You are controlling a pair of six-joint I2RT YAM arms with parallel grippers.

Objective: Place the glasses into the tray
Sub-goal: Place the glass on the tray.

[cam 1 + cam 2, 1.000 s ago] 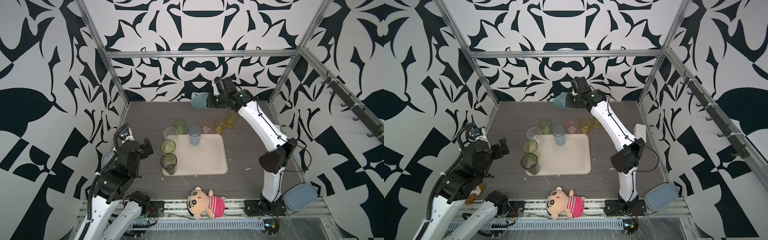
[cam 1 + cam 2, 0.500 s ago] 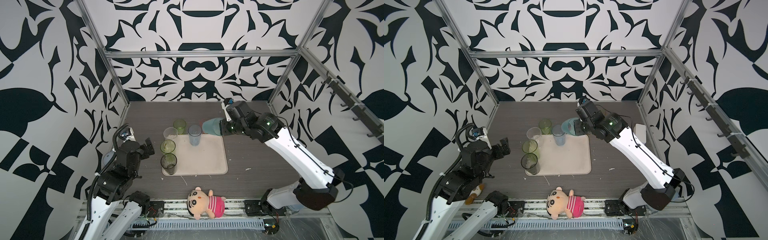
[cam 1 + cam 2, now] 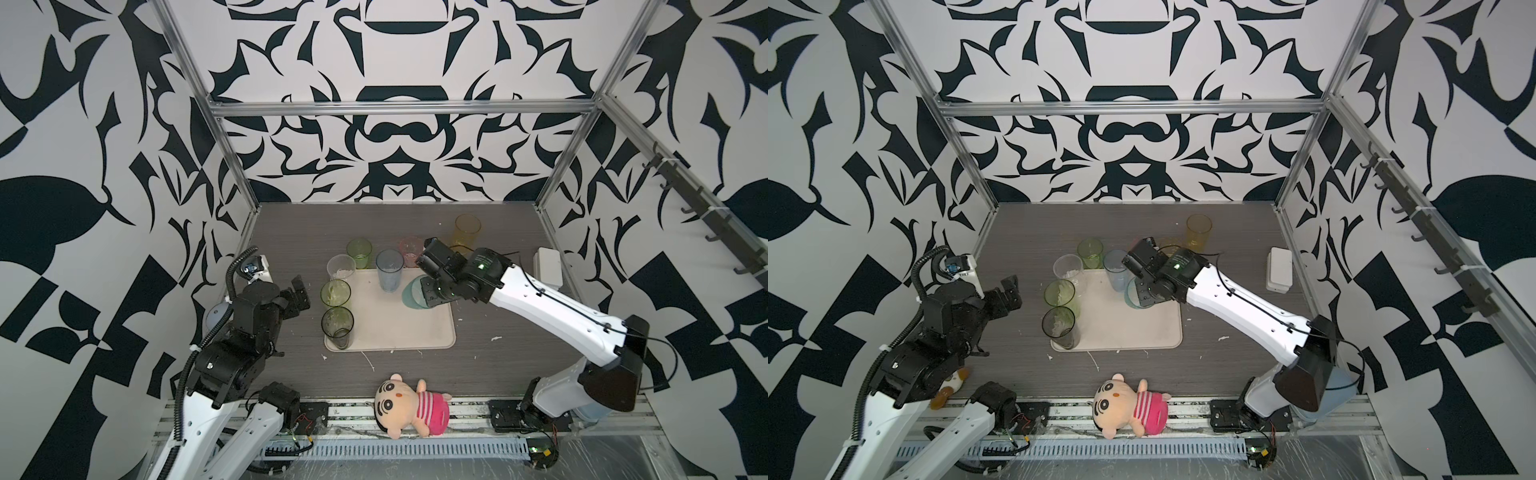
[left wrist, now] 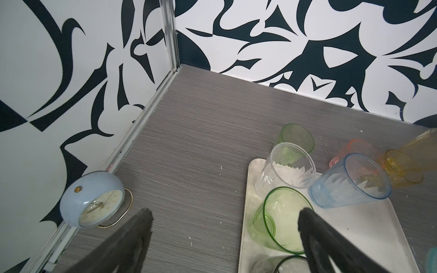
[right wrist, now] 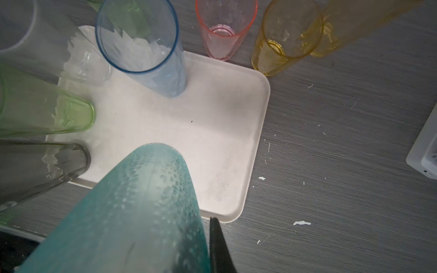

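The tray (image 3: 399,332) is bare on the near side of the blue glass. Next, my right gripper should move over that bare spot, lower and release the teal glass.
My right gripper (image 3: 427,291) is shut on a teal glass (image 3: 412,293) near its rim, holding it tilted just above the right part of the beige tray (image 3: 399,332). In the right wrist view the teal glass (image 5: 142,208) points base-first at the tray (image 5: 212,132), with one dark finger (image 5: 217,245) beside it. On the tray stand clear (image 3: 340,268), green (image 3: 335,293), smoke grey (image 3: 337,326) and blue (image 3: 389,270) glasses. Green (image 3: 359,252), pink (image 3: 410,248) and yellow (image 3: 467,230) glasses stand behind it. My left gripper (image 3: 297,293) is open and empty, left of the tray.
A second yellow glass (image 5: 283,40) stands by the tray's far right corner. A white box (image 3: 548,266) sits at the right wall, a blue alarm clock (image 4: 92,201) at the left wall, and a doll (image 3: 411,405) at the front edge. Paper bits litter the table.
The right arm has swung from high at the back wall forward and down, bringing the teal glass low over the tray's right part. The left arm has not moved.
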